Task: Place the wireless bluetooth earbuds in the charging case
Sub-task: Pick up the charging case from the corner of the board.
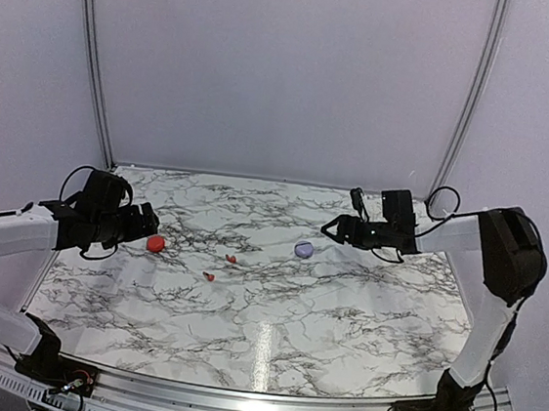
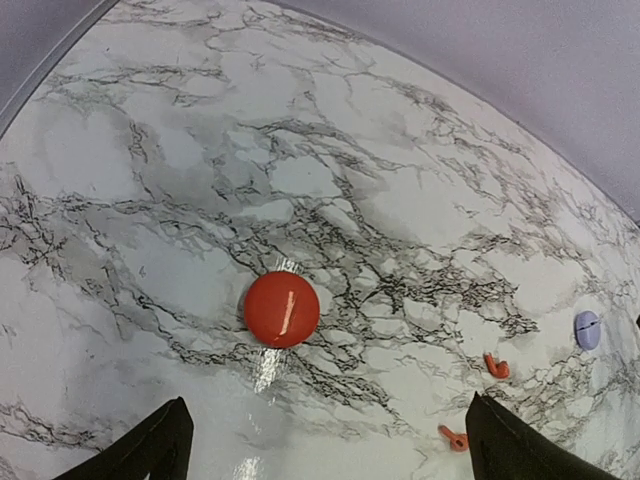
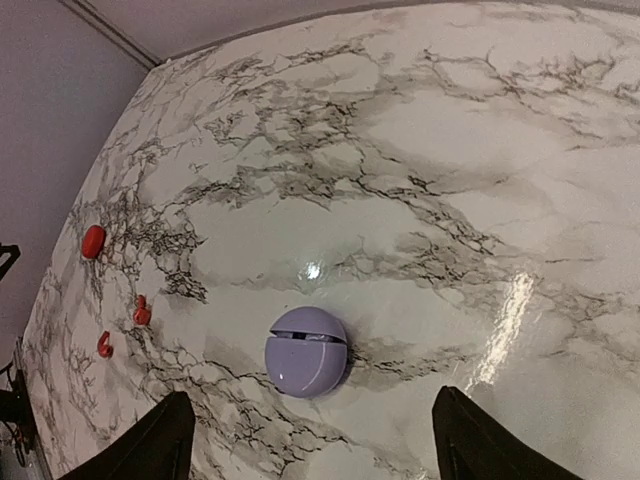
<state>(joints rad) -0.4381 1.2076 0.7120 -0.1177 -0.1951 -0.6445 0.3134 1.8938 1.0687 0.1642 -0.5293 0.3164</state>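
The round red case (image 1: 156, 243) (image 2: 281, 309) still lies closed, so my left gripper moves down and to the right in the top view next, onto the case.
Two tiny red earbuds lie apart on the marble table, one (image 1: 232, 258) farther back and one (image 1: 209, 276) nearer; they also show in the left wrist view (image 2: 496, 366) (image 2: 453, 437) and the right wrist view (image 3: 142, 311) (image 3: 104, 345). A round red case (image 1: 156, 243) lies closed to their left, ahead of my open, empty left gripper (image 2: 325, 445). A round lilac case (image 1: 303, 250), slightly ajar, lies to their right, just ahead of my open, empty right gripper (image 3: 310, 440).
The marble table (image 1: 272, 323) ends at a metal rail along the near edge. Grey walls stand close behind and at both sides. The red case also shows far left in the right wrist view (image 3: 92, 241), and the lilac case far right in the left wrist view (image 2: 588, 329).
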